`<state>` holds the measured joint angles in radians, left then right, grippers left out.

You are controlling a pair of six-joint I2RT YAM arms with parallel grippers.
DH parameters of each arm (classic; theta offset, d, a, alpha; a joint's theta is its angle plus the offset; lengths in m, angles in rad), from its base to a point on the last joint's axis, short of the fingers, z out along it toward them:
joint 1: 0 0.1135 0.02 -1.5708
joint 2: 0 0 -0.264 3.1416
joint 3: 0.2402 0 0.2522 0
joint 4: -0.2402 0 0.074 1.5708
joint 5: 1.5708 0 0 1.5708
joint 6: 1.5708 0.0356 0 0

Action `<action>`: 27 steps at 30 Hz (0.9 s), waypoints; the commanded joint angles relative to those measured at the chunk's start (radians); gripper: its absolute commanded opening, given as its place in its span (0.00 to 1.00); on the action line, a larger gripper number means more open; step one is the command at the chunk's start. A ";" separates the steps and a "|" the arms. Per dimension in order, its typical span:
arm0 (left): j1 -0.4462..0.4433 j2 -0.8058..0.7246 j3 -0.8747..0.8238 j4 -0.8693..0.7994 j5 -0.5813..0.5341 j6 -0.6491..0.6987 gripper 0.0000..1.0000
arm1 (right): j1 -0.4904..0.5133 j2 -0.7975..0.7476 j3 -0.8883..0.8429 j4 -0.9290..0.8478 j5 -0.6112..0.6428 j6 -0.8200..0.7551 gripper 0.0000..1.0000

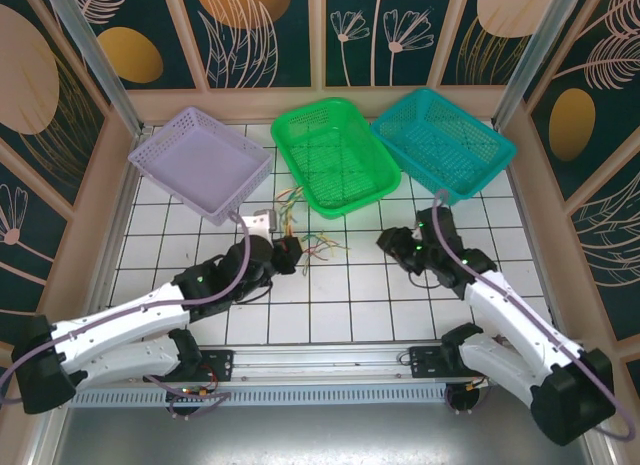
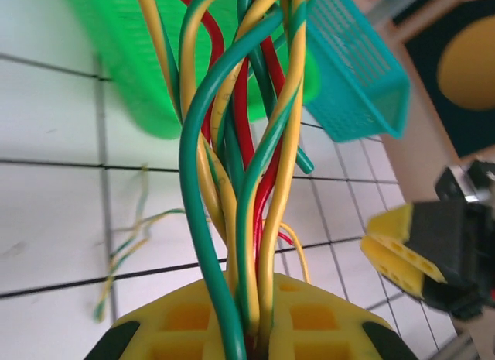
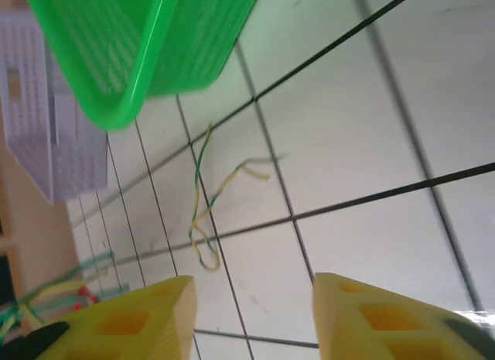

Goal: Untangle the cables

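Note:
I will next move my right gripper down toward the bundle (image 1: pixel 290 213) and close it on the loose yellow-green wire's loop (image 1: pixel 338 247), because the loop is below my right gripper, on the bundle's side.
The cables (image 2: pixel 247 143) are a bundle of green, yellow, red and yellow-green striped wires. My left gripper (image 2: pixel 255 329) is shut on them, and they fan upward out of its yellow fingers. From above, the bundle (image 1: pixel 290 213) lies in front of the green basket, with my left gripper (image 1: pixel 292 253) at its near end. One loose yellow-green wire (image 3: pixel 203 201) lies on the white tiles ahead of my right gripper (image 3: pixel 255 313), which is open and holds nothing. That gripper (image 1: pixel 388 243) stands to the right of the bundle, apart from it.
Three baskets stand along the back: lilac (image 1: pixel 200 160), green (image 1: pixel 335 155) and teal (image 1: pixel 445 143). A wooden wall borders the tiled floor at the back and on the left and right.

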<state>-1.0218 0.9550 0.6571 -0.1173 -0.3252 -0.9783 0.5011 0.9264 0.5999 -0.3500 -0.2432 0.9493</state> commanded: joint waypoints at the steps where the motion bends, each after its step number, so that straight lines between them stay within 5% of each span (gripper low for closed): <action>1: 0.007 -0.079 -0.064 -0.079 -0.102 -0.119 0.00 | 0.092 0.076 -0.077 0.185 0.038 0.150 0.49; 4: 0.006 -0.130 -0.086 -0.141 -0.119 -0.147 0.00 | 0.104 0.192 -0.152 0.383 -0.028 0.327 0.48; 9: 0.006 -0.172 -0.104 -0.179 -0.126 -0.146 0.00 | 0.155 0.369 -0.057 0.384 0.037 0.443 0.43; 22: 0.007 -0.141 -0.113 -0.148 -0.081 -0.112 0.00 | 0.100 0.606 -0.146 0.874 0.021 0.499 0.47; 27: 0.007 -0.124 -0.109 -0.145 -0.064 -0.105 0.00 | 0.090 0.671 -0.137 0.950 -0.028 0.499 0.38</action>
<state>-1.0191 0.8246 0.5552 -0.2737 -0.3988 -1.1038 0.5930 1.5642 0.4652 0.4953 -0.2398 1.4422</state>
